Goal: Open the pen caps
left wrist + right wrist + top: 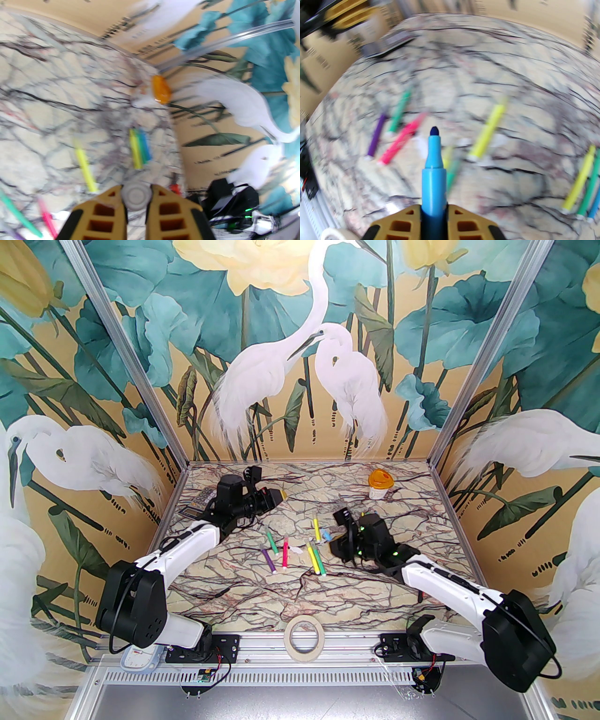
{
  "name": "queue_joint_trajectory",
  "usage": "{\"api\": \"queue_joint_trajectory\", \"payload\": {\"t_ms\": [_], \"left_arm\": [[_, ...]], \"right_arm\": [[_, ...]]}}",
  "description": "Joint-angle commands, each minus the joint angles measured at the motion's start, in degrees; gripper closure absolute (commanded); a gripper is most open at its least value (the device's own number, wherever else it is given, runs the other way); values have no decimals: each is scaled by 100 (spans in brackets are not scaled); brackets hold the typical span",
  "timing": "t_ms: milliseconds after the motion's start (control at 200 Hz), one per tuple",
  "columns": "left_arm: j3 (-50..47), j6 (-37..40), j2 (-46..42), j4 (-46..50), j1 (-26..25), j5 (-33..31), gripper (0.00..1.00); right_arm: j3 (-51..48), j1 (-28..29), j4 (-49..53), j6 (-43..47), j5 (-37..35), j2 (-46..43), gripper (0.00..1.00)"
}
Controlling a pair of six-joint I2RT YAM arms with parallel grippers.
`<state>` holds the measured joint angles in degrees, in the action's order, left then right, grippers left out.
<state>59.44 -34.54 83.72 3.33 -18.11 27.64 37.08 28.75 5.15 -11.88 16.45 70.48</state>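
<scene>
The light blue pen's tip is bare, so my right gripper next turns outward and lowers to the tabletop beside the row's yellow pen to release.
My right gripper (434, 207) is shut on a light blue pen (433, 168) that points away from the camera, its dark blue tip bare. In the left wrist view my left gripper (136, 187) is shut on a small pale round piece (136, 196), seen end-on, which looks like a pen cap. From above, the left gripper (280, 496) hovers at the far left of the table and the right gripper (330, 535) is right of the middle. Green (271, 542), purple (267, 559), pink (284, 553) and yellow (317, 529) pens lie between them.
An orange-lidded jar (380, 483) stands at the back right. A calculator (199, 502) lies under the left arm at the far left. A tape roll (304, 633) rests on the near rail. Small pale pieces (295, 549) lie among the pens.
</scene>
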Motion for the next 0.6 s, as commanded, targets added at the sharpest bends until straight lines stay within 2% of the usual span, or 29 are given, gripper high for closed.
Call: {"api": "queue_joint_trajectory", "payload": {"t_ms": [0,105,235,325,595], "left_arm": [[378,1031,155,1660,9,-1144,100],[685,1417,378,2307,9,-1807,100],[1019,1750,745,2778,12,-2306,100],[1223,1897,1055,2938,9,-2446,100],[1924,2160,2183,3336,27,-2803,100]], "right_arm": [[321,-341,131,-373,-569,263,100],[570,-683,227,-624,-792,659,100],[934,-788,442,-701,-1395,1239,100],[1161,-810,495,-783,-1687,1617,100],[1689,-877,447,-983,-1896,2514,100]]}}
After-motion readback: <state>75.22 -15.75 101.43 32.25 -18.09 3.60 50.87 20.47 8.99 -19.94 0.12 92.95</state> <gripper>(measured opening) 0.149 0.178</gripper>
